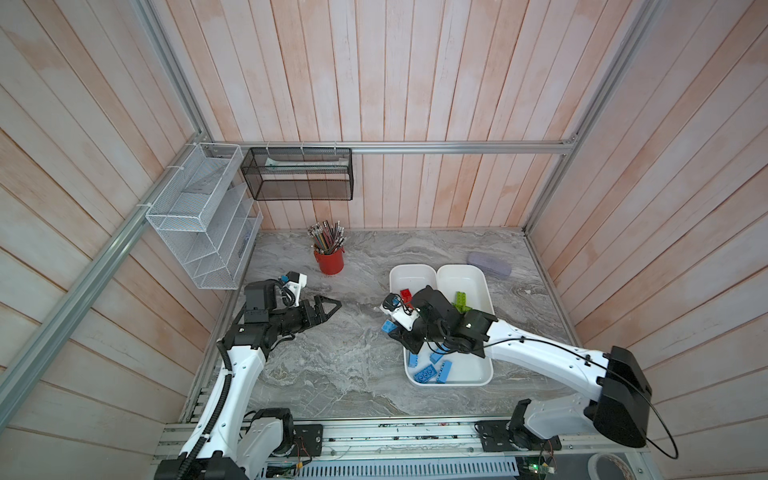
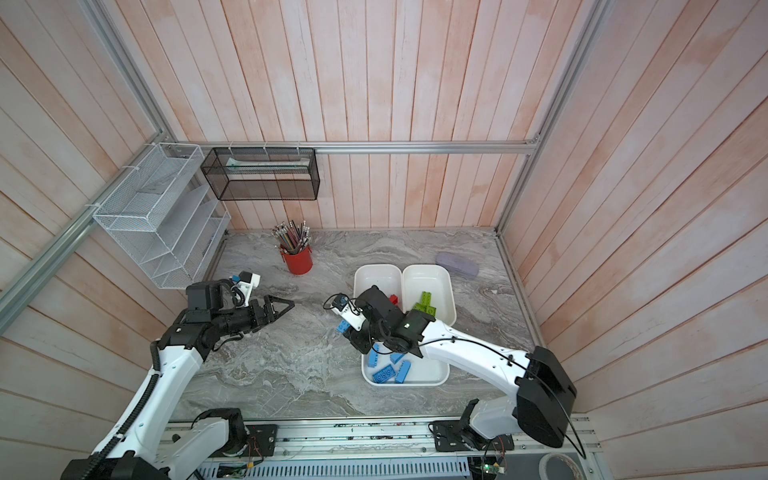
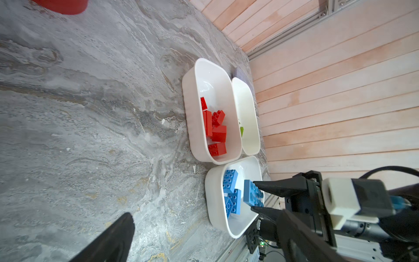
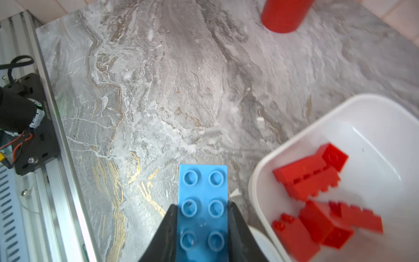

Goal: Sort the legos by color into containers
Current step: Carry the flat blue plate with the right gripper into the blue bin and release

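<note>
The robot's right gripper should move back, go down over the nearest container with blue legos and let go of the matching lego, since that container is below and back from the gripper.
My right gripper (image 4: 201, 205) is shut on an oblong blue lego (image 4: 203, 181), studs facing the wrist camera. In both top views this blue lego (image 1: 389, 327) (image 2: 343, 326) hangs over the table just left of the tubs, where the two nearest tubs meet. Three white containers stand together. One (image 1: 411, 276) holds red legos (image 3: 216, 129), one (image 1: 461, 276) holds green legos (image 1: 460, 301), and the nearest (image 1: 469, 370) holds several blue legos (image 1: 432, 372). My left gripper (image 1: 334, 307) is open and empty over the bare table, far to the left. Both of its fingers (image 3: 118, 236) show in the left wrist view.
A red pencil cup (image 1: 330, 262) stands at the back of the marble table. A purple case (image 1: 489, 264) lies behind the tubs. A white wire rack (image 1: 199, 220) and a black mesh basket (image 1: 299, 174) hang on the walls at the back left.
</note>
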Robot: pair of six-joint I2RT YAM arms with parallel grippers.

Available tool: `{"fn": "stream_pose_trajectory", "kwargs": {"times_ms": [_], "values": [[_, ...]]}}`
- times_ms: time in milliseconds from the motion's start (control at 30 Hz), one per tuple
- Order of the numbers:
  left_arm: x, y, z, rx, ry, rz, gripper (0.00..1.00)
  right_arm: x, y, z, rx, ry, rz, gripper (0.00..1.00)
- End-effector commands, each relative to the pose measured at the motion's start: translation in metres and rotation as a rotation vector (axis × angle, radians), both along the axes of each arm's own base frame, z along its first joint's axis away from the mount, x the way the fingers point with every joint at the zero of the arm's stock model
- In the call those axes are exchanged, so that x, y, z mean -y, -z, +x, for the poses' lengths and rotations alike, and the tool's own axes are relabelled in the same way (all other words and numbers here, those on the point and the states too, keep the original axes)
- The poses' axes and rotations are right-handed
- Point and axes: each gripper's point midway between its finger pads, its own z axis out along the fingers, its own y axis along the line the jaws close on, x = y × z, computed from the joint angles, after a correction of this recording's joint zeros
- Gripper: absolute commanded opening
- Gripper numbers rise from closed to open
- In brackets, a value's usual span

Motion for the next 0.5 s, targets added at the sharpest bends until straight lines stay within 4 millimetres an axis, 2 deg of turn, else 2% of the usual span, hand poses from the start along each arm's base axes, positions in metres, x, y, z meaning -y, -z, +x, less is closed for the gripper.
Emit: {"fn": "stream_pose_trajectory", "kwargs": {"times_ms": [0,133,233,467], "values": [[0.012,-0.009,0.001,0.031,0.039,-0.035,1.00,0.039,0.009,-0.001,-0.102,0.251,0.003,0.26],[0.018,-0.005,0.004,0.022,0.057,-0.036,1.00,0.064,0.023,-0.009,-0.175,0.398,0.049,0.26],[0.024,-0.004,0.004,0.020,0.072,-0.030,1.00,0.078,0.045,-0.018,-0.228,0.453,0.023,0.26],[0.025,0.006,0.007,0.010,0.070,-0.009,1.00,0.081,0.090,-0.023,-0.293,0.449,-0.019,0.29]]}}
